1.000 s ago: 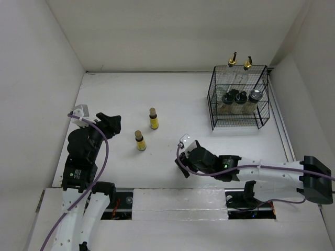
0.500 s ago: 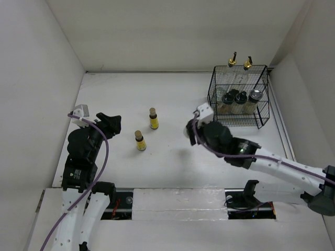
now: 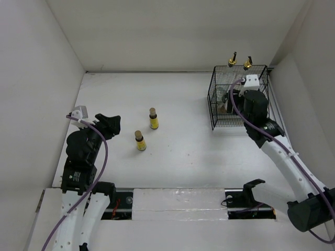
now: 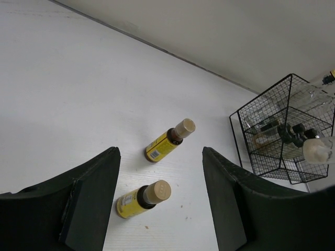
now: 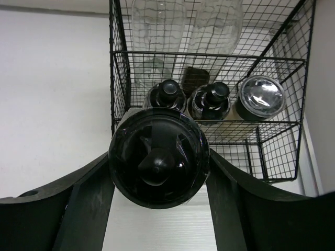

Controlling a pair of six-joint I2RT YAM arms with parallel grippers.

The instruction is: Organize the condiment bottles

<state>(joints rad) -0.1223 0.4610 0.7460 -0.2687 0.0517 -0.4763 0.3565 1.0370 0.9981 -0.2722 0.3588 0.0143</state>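
Observation:
The cream jar should go down into the basket's empty front row [image 3: 226, 119] next, where my right gripper will let it go, because the row behind is already full of jars.
My right gripper [image 5: 158, 172] is shut on a cream jar with a black lid [image 5: 158, 157] and holds it above the front left of the black wire basket [image 5: 112, 78]. In the top view this gripper [image 3: 234, 99] hangs over the basket [image 3: 213, 112]. Inside stand two clear cruets [image 5: 157, 15] with gold spouts [image 3: 232, 60], two black-lidded jars [image 5: 168, 90] and a silvery-lidded jar [image 5: 260, 97]. Two yellow bottles with tan caps [image 3: 153, 118] [image 3: 140, 140] stand on the table's left middle. My left gripper [image 3: 111, 123] is open and empty, left of them, and both show in its wrist view [image 4: 168, 141] [image 4: 142, 197].
White walls close the table in on the left, back and right. The basket stands in the far right corner near the right wall and also shows in the left wrist view [image 4: 238, 138].
My right arm has swung from the near middle of the table up and right to above the basket, with the jar in its grip. The left arm has not moved.

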